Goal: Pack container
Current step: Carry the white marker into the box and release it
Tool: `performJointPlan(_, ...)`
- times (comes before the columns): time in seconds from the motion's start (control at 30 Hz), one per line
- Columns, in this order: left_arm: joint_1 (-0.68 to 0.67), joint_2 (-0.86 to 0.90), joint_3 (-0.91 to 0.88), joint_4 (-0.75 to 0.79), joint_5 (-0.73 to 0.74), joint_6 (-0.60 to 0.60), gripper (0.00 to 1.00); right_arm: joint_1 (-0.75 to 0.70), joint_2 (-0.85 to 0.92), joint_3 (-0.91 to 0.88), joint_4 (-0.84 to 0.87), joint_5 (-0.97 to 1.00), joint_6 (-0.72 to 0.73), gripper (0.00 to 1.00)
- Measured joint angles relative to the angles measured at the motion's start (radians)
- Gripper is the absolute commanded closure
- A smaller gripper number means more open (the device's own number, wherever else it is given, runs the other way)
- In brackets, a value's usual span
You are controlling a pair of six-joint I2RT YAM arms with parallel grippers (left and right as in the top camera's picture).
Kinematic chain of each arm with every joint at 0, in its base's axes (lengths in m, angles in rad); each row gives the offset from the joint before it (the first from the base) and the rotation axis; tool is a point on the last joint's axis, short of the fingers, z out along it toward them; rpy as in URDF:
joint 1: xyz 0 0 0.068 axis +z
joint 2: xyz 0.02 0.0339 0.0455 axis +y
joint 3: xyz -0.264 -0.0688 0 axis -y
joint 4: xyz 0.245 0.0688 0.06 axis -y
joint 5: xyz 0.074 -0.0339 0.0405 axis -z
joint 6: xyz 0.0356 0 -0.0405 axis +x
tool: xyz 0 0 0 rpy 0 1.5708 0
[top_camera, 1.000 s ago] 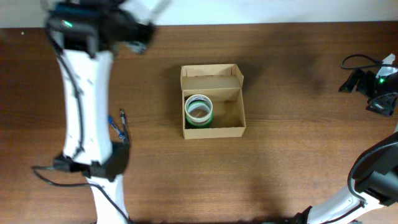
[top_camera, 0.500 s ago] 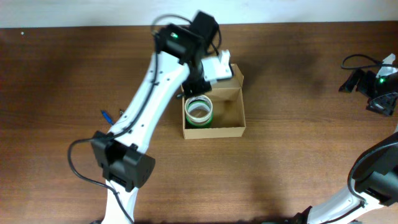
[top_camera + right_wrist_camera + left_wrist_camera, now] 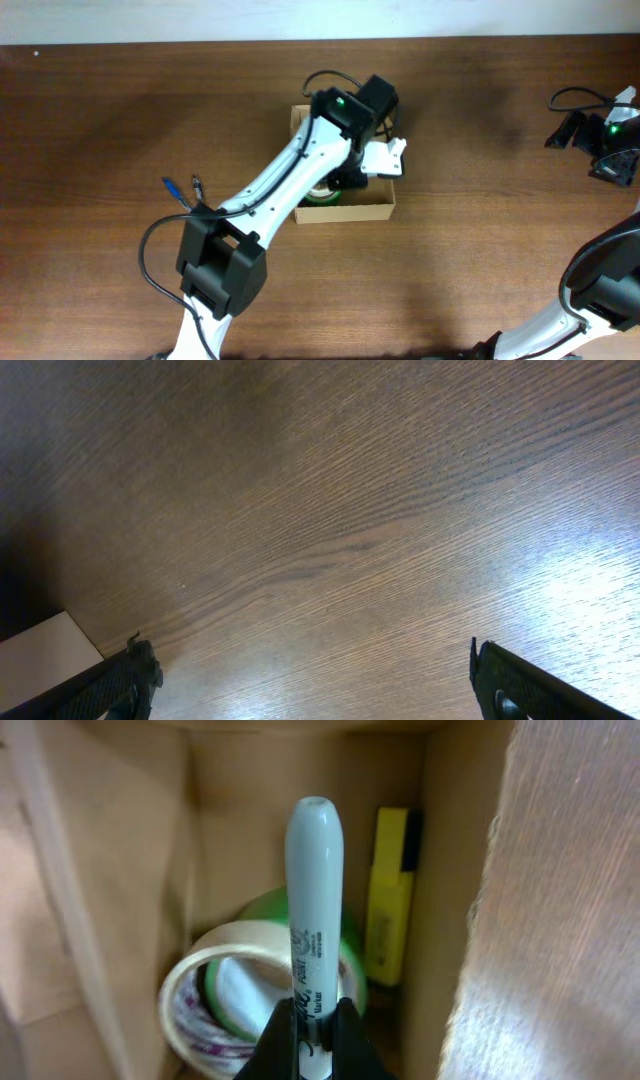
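Observation:
The container's bare bottom beside the yellow highlighter [image 3: 390, 890] lies below, so my left gripper will next bring the marker [image 3: 313, 910] down to it and release it clear of the tape rolls.
The container [image 3: 383, 207], a small tan cardboard box with its flap open, sits mid-table. My left gripper [image 3: 315, 1032] is shut on a white marker [image 3: 313, 910] and holds it over the box's open top [image 3: 120, 870]. Inside lie a clear tape roll [image 3: 200, 995], a green tape roll [image 3: 265, 915] and a yellow highlighter [image 3: 390, 890]. In the overhead view the left arm [image 3: 345, 120] covers most of the box. My right gripper [image 3: 310, 680] is open and empty over bare wood at the far right edge [image 3: 610, 140].
Two pens, one blue [image 3: 173, 192], lie on the table left of the box. A white object's corner [image 3: 40, 650] shows at the lower left of the right wrist view. A black cable [image 3: 575, 95] runs by the right gripper.
The left arm has swung from the far left of the table over to the box, carrying the marker, and now hovers above the box's opening. The right arm has not moved.

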Motion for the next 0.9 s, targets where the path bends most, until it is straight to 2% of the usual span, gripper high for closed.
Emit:
performJointPlan(0.33, -0.006, 0.0, -0.023, 0.0, -0.001, -0.097, 0.98, 0.0, 0.0, 0.0, 0.0, 0.0, 0.0, 0.01)
performJointPlan(0.9, -0.006, 0.049, -0.024, -0.042, 0.001, -0.113, 0.98, 0.0, 0.0, 0.0, 0.0, 0.0, 0.0, 0.01)
